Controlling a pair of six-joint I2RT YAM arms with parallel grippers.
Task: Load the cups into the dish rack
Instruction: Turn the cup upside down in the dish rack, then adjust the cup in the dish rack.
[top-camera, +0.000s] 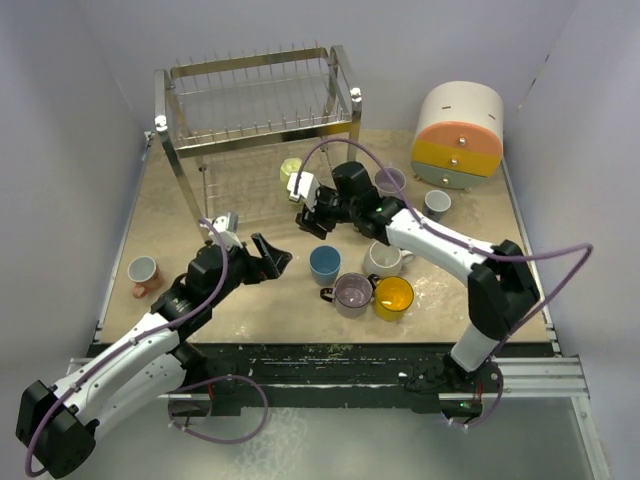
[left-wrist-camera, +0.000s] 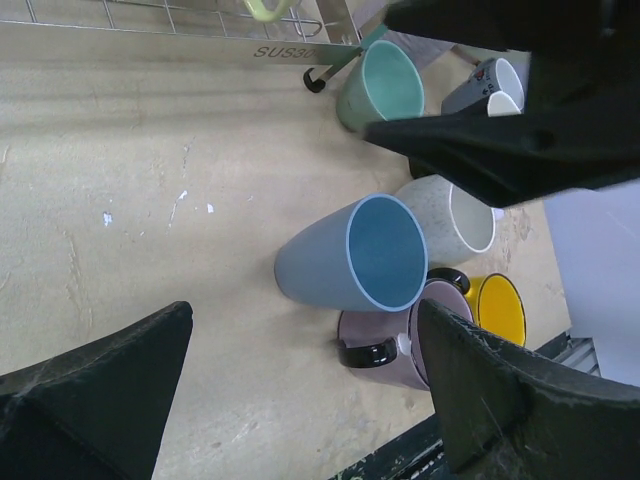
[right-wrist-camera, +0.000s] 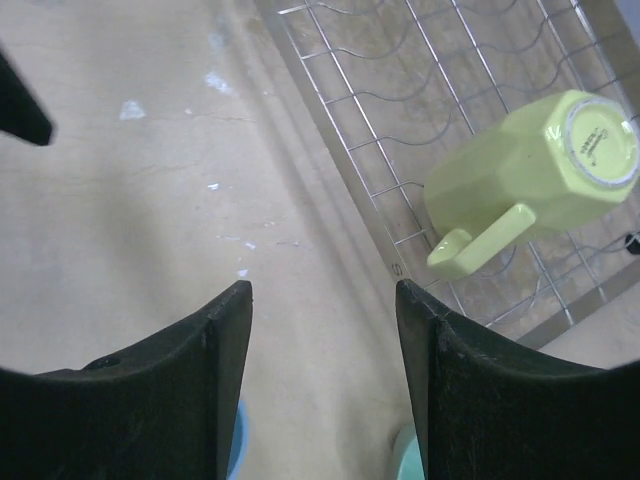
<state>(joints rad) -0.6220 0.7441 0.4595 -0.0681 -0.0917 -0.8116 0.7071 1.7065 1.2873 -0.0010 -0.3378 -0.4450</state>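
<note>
I should next take my left gripper outward to the rack and close on the yellow-green cup's handle, as it's outward of the gripper by the rack's near bar.
The chrome dish rack stands at the back, and one yellow-green cup stands upside down on the lower wire grid. My right gripper hangs open and empty just in front of that tier, clear of the cup. My left gripper is wide open with nothing in it, just left of a blue cup. A lilac cup with a black handle, a yellow cup and a white cup cluster beside it.
A teal cup stands under my right arm. Another lilac cup and a grey cup sit near the round drawer unit at the back right. A lone cup stands by the left wall.
</note>
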